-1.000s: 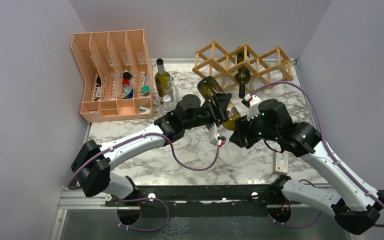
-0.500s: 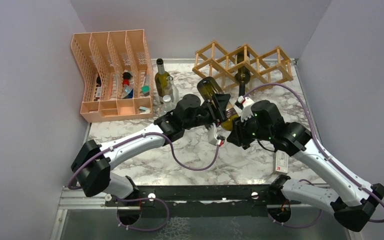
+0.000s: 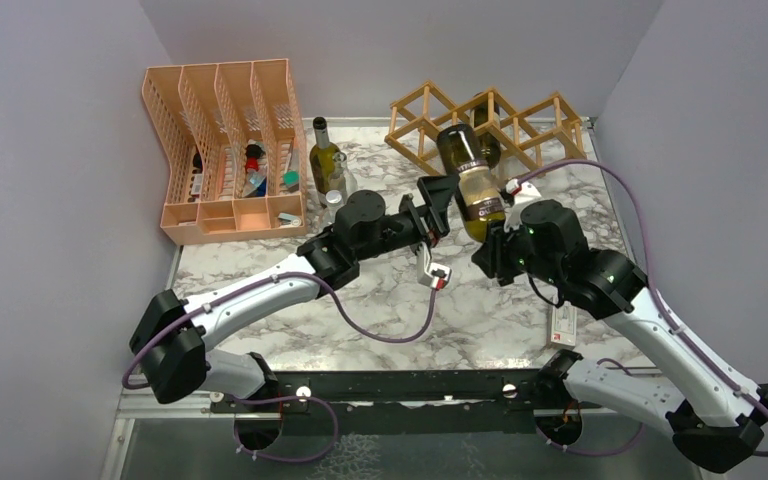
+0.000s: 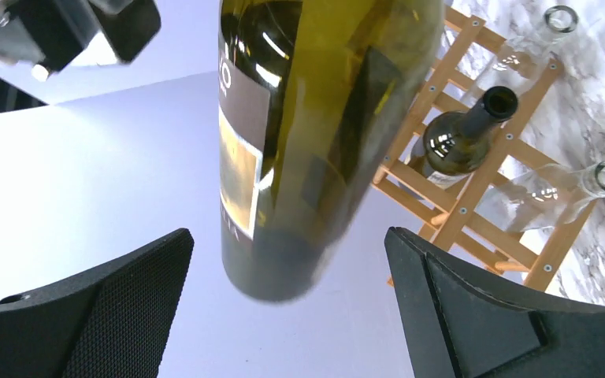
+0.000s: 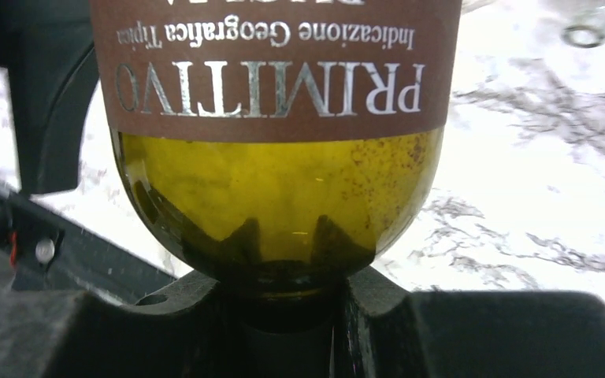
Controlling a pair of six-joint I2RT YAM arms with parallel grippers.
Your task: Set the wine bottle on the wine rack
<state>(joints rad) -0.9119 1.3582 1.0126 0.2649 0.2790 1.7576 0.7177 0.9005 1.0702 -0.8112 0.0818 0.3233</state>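
Observation:
The rack's empty end cell (image 3: 418, 122) lies outward, left of my right gripper in the top view, so my right gripper will next carry the bottle outward and down into that cell.
The wine bottle (image 3: 468, 180) is olive-green glass with a brown label. My right gripper (image 3: 490, 235) is shut on its neck and holds it in the air, base pointing toward the wine rack (image 3: 540, 115). In the right wrist view the bottle's shoulder (image 5: 280, 197) sits just above the shut gripper (image 5: 283, 303). My left gripper (image 3: 436, 200) is open beside the bottle's body. In the left wrist view the bottle (image 4: 299, 142) hangs between the spread fingers (image 4: 150, 291) without touching them. The light-wood lattice rack (image 4: 473, 201) stands at the back right.
A dark bottle (image 4: 461, 142) and clear glass bottles (image 4: 555, 197) lie in the rack. A peach mesh file organizer (image 3: 225, 140) stands back left, with an upright green bottle (image 3: 322, 150) and a small clear bottle (image 3: 339, 185) beside it. A white card (image 3: 563, 325) lies near right.
The bottle has turned slightly, still pointing its base at the rack, and moved right and back. My left gripper has let go of its body; my right gripper carries it.

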